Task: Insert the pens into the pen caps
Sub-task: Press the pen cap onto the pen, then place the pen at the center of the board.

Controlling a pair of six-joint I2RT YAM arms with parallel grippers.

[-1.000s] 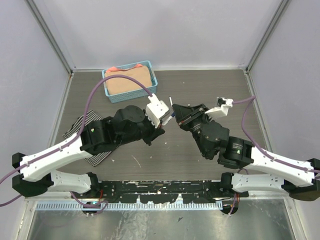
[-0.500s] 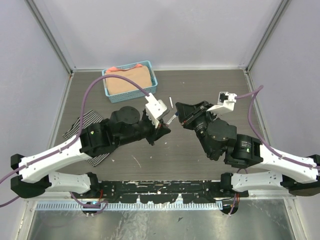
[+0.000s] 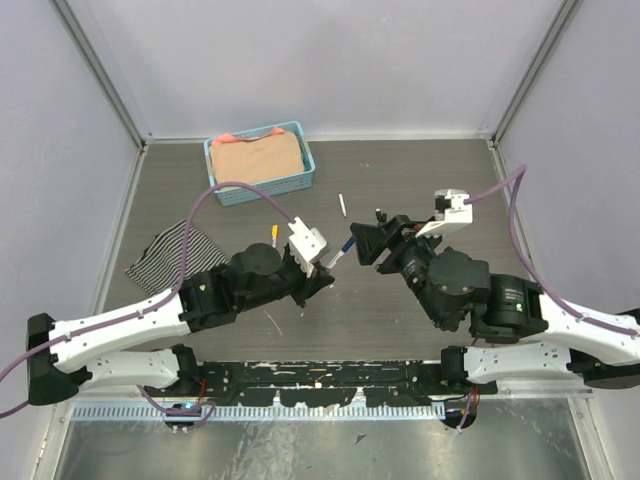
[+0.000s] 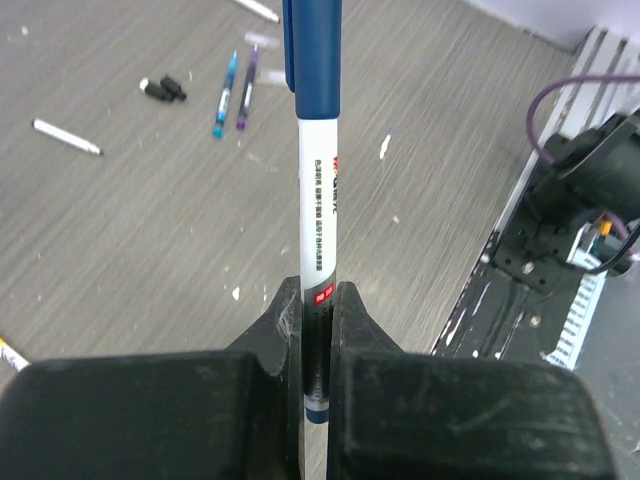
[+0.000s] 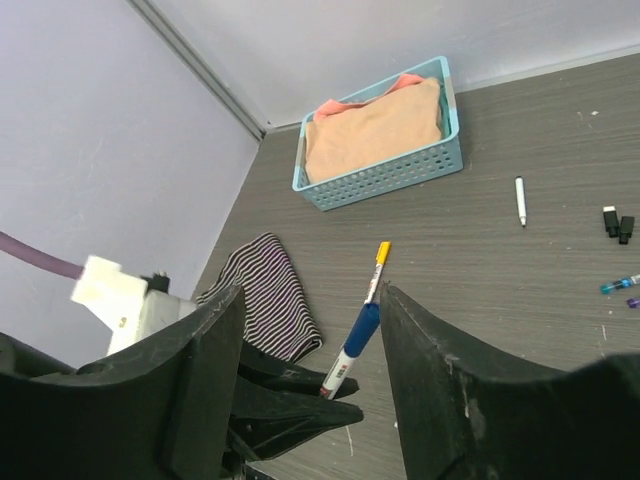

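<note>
My left gripper moves to the left in the top view and down to the tabletop (image 4: 45, 345) beside the yellow-capped pen (image 3: 274, 235) next, to let go of its pen, whose cap is on.
My left gripper (image 4: 317, 290) is shut on the lower end of a white pen (image 4: 318, 200) that wears a dark blue pen cap (image 4: 312, 50). In the top view this left gripper (image 3: 325, 268) holds the pen (image 3: 340, 252) slanting up and to the right. Just beyond the cap stands my right gripper (image 3: 360, 245), open with nothing in it. From the right wrist, the capped pen (image 5: 352, 345) shows between the wide-spread fingers (image 5: 215, 340) but apart from them. A yellow-capped pen (image 3: 274, 235) lies on the table.
A blue basket (image 3: 228, 190) of cloth stands at the back left, and a striped cloth (image 3: 165, 250) lies on the left. A bare white pen (image 3: 342, 204), two small black caps (image 5: 617, 222) and light-blue and purple pens (image 4: 225, 80) lie mid-table.
My right gripper has opened and let go of the blue cap, which stays on the pen. The left arm has moved down with the capped pen.
</note>
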